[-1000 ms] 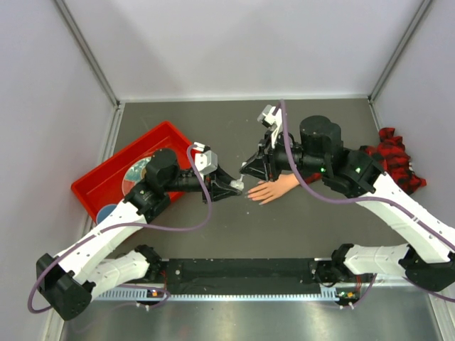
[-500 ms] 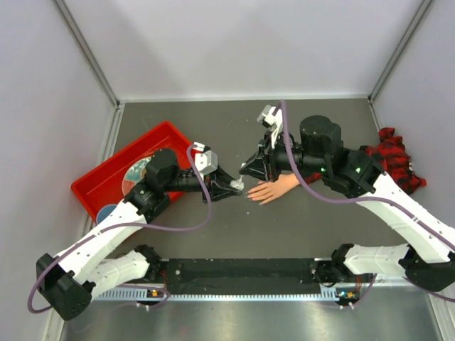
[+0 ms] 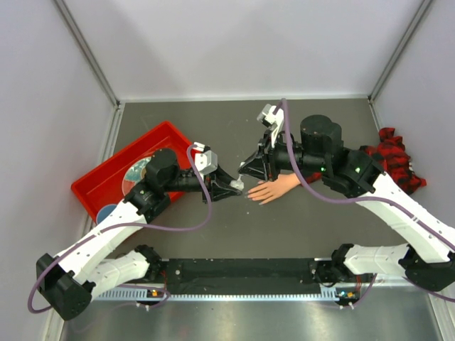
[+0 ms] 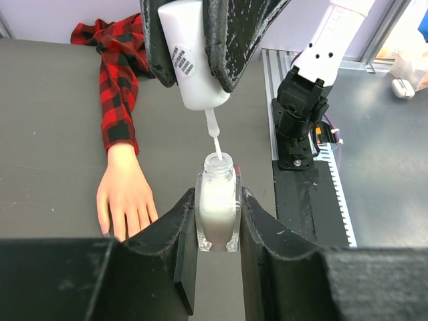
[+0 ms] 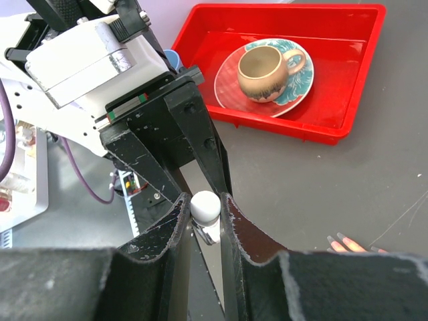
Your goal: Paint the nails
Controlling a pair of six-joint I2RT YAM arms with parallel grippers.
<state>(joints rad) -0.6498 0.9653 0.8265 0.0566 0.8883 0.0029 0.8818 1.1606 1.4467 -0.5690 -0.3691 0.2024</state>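
Observation:
My right gripper comes down to seat the cap on the bottle's open neck (image 3: 238,182) and releases it next, since that neck stands below the gripper, under the brush tip.
The peach fake hand (image 3: 274,189) lies palm down mid-table, its plaid sleeve (image 3: 394,160) trailing right; it also shows in the left wrist view (image 4: 124,194). Its nails (image 5: 344,239) peek in at the right wrist view's lower right. My left gripper (image 4: 217,221) is shut on a small clear bottle (image 4: 218,210) of white polish, held upright just left of the fingertips. My right gripper (image 5: 204,210) is shut on the white cap (image 5: 204,204). The cap's brush (image 4: 213,137) points down with its tip at the bottle's open neck.
A red tray (image 3: 99,186) at the left holds a patterned plate with a brown mug (image 5: 262,69). A blue round object (image 3: 106,211) sits by the tray's near corner. A black rail (image 3: 242,273) runs along the near table edge.
Almost nothing differs; the right gripper with the cap has shifted very slightly upward over the bottle. The left arm holds still.

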